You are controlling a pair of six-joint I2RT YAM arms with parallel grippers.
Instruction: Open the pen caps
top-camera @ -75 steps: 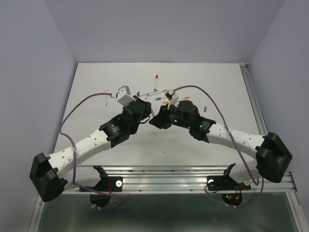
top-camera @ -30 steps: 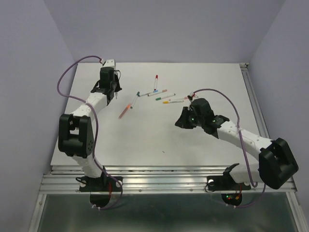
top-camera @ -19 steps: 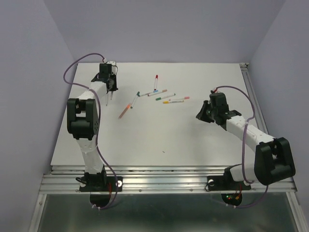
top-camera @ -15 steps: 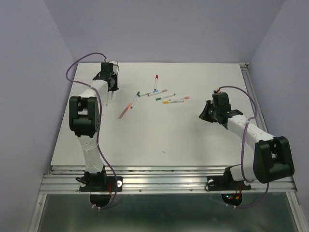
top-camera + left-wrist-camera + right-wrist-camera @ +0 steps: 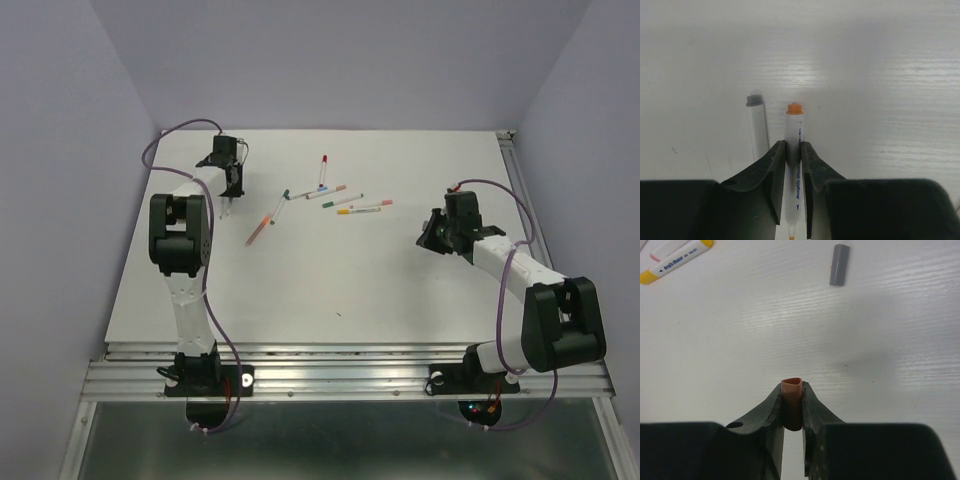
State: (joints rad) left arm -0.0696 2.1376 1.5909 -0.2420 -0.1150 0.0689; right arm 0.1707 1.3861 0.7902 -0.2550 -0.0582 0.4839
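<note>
The orange-brown pen cap in the robot's right gripper is short of the loose grey cap, so it needs to move down and toward that cap's near end next.
My left gripper is shut on a white pen barrel with an orange end, low over the table's far left. In the top view that gripper points down at the table. My right gripper is shut on a short orange-brown pen cap, whose open mouth pokes out past the fingertips. It hovers at the right side of the table. A loose grey pen cap lies on the table ahead of the right gripper.
A white pen with a grey end lies on the table just left of the held barrel. Several capped pens lie scattered mid-table, among them an orange one, a red one and a yellow one.
The two arms have drawn apart from the table's middle: the left one to the far left with the barrel, the right one to the right with the cap. Both have barely moved in the last half second.
</note>
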